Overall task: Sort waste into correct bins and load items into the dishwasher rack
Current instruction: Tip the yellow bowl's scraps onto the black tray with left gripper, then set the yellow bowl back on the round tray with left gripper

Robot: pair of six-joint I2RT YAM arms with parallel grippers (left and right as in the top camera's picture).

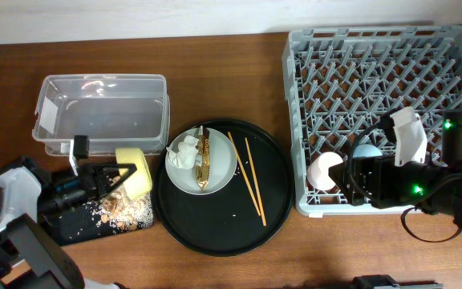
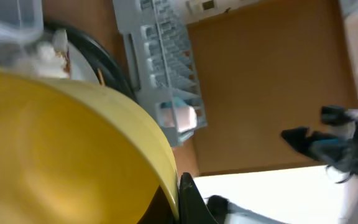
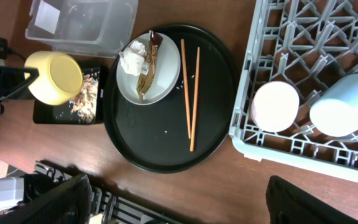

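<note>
My left gripper swings over the near part of the round tray (image 1: 220, 220) next, since that part is bare. It turns the bowl (image 1: 136, 170) upright, lowers it there and releases.
My left gripper (image 1: 120, 175) is shut on the rim of the small yellow bowl (image 1: 136, 170) and holds it tipped on its side over the flat black tray (image 1: 74, 225). Brownish food scraps (image 1: 123, 207) lie on that tray. In the left wrist view the bowl (image 2: 61, 143) fills the lower left of the frame, its rim pinched between the fingers (image 2: 178, 198). The plate (image 1: 215, 178) carries the crumpled napkin (image 1: 184, 152) and the gold-brown wrapper (image 1: 203, 160). Two chopsticks (image 1: 249, 178) lie beside it. The pink cup (image 1: 325, 171) and the blue cup (image 1: 366, 150) stand in the rack (image 1: 391, 88). My right gripper (image 1: 350, 181) is open and empty (image 3: 185, 196).
The clear plastic box (image 1: 103, 112) stands behind the flat tray and is empty. The large round black tray (image 1: 219, 221) holds the plate and chopsticks. My right arm hangs over the rack's front edge.
</note>
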